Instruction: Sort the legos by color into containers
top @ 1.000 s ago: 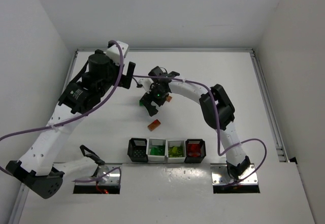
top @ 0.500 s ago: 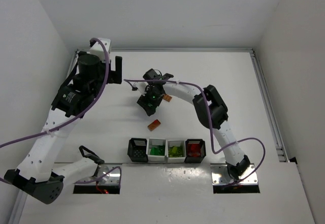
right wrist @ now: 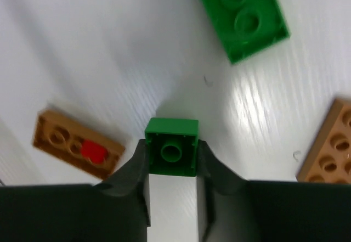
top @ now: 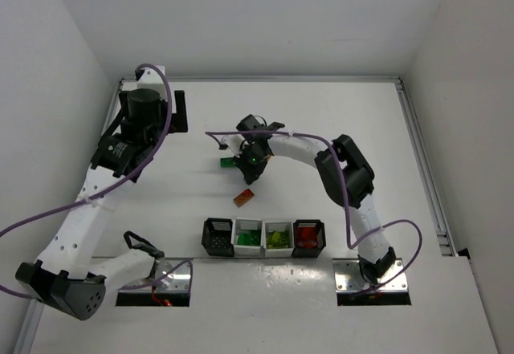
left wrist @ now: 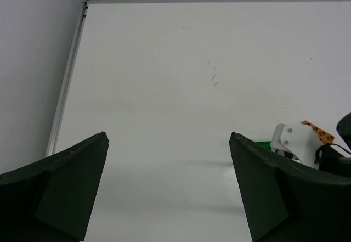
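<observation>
My left gripper should swing toward the table's middle first, then turn and lower onto the larger dark green lego [right wrist: 241, 17] beside my right gripper.
In the right wrist view my right gripper [right wrist: 171, 155] is shut on a small dark green square lego [right wrist: 171, 153], one finger against each side, just above the table. Around it lie a larger dark green lego [right wrist: 241, 17], an orange-brown plate [right wrist: 66, 140] with a red piece [right wrist: 92, 151] on it, and another orange-brown lego [right wrist: 329, 143]. From above, that gripper [top: 250, 161] sits mid-table beyond the containers [top: 217, 237], four bins in a row. An orange-brown lego [top: 244, 198] lies between them. My left gripper [top: 178, 111] hangs open and holds nothing at the far left.
The inner white bins hold dark green [top: 246, 237] and yellow-green [top: 278, 237] legos, and the right black bin [top: 309, 237] holds red ones. A raised rail [left wrist: 68, 72] runs along the table's left edge. Purple cables loop over both arms.
My right gripper has gone from wide open to shut on the small green lego. The left arm has drawn back toward the far left corner.
</observation>
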You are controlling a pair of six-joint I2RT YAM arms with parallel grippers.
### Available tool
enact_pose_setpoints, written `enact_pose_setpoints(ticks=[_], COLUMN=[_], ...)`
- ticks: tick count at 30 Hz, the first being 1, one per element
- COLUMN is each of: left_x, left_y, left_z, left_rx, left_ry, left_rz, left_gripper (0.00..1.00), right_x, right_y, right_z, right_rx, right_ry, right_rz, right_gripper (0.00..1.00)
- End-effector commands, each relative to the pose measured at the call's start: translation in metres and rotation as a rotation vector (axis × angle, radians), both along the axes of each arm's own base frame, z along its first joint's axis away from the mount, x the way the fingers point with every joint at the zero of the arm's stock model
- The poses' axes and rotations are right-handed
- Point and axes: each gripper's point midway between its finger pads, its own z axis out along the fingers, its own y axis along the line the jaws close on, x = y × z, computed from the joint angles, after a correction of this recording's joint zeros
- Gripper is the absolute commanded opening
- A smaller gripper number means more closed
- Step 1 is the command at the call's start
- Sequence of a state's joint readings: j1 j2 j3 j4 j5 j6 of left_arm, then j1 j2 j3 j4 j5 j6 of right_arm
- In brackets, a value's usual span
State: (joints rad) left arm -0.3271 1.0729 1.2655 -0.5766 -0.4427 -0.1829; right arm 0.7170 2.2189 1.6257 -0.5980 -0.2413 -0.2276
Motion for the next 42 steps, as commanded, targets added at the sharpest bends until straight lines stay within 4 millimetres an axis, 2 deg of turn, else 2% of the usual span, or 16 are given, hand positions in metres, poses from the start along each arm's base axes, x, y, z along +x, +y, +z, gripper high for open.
enact_pose_setpoints(ticks=[1, 4, 5, 7, 8, 10, 11, 12, 14, 15, 17, 19, 26, 33, 38, 42], left_x=[0.013, 0.019, 0.021, 0.024, 0.029, 0.032, 0.026, 0.028, 0.022, 0.022, 0.031, 0.036, 0.055, 0.055, 0.063, 0.066], left_y=[-0.002, -0.017, -0.024, -0.043, -0.051, -0.064, -0.082, -0.089, -0.104, -0.105, -0.113, -0.117, -0.144, -0.165, -0.164, -0.161], left_z=[-0.006, -0.032, -0.039, -0.056, -0.077, -0.098, -0.128, -0.131, -0.152, -0.173, -0.178, -0.196, -0.208, -0.248, -0.28, -0.291], left_rx=[-0.058, -0.042, -0.033, 0.0, -0.012, 0.018, -0.021, 0.018, 0.006, 0.002, 0.032, 0.033, 0.133, 0.203, 0.238, 0.26], left_ry=[-0.009, 0.058, 0.073, 0.109, 0.178, 0.254, 0.359, 0.366, 0.434, 0.5, 0.503, 0.545, 0.549, 0.634, 0.694, 0.717], left_rz=[-0.032, -0.174, -0.223, -0.363, -0.396, -0.532, -0.641, -0.734, -0.83, -0.846, -0.895, -0.937, -1.058, -1.096, -1.069, -1.06], left_gripper=[0.99, 0.99, 0.99, 0.99, 0.99, 0.99, 0.97, 0.94, 0.91, 0.91, 0.9, 0.9, 0.86, 0.84, 0.82, 0.82], right_x=[-0.001, -0.005, -0.003, 0.001, 0.0, -0.001, -0.003, -0.011, -0.025, -0.035, -0.052, -0.072, -0.114, -0.134, -0.137, -0.145], right_y=[-0.027, -0.042, -0.044, -0.053, -0.058, -0.066, -0.064, -0.066, -0.066, -0.064, -0.067, -0.064, -0.047, -0.037, -0.036, -0.034], right_z=[0.029, 0.054, 0.082, 0.105, 0.128, 0.152, 0.169, 0.191, 0.209, 0.215, 0.226, 0.223, 0.228, 0.209, 0.202, 0.199], right_rx=[-0.009, 0.037, 0.085, 0.123, 0.153, 0.18, 0.212, 0.248, 0.288, 0.312, 0.334, 0.339, 0.451, 0.4, 0.364, 0.358], right_ry=[-0.02, -0.017, -0.056, -0.079, -0.107, -0.119, -0.131, -0.131, -0.119, -0.103, -0.078, -0.031, 0.083, 0.097, 0.083, 0.094], right_rz=[-0.057, -0.119, -0.133, -0.172, -0.192, -0.214, -0.204, -0.185, -0.146, -0.104, -0.063, -0.013, 0.095, 0.144, 0.151, 0.169], right_gripper=[0.0, 0.0, 0.0, 0.0, 0.0, 0.0, 0.0, 0.0, 0.0, 0.0, 0.0, 0.0, 0.0, 0.0, 0.0, 0.0])
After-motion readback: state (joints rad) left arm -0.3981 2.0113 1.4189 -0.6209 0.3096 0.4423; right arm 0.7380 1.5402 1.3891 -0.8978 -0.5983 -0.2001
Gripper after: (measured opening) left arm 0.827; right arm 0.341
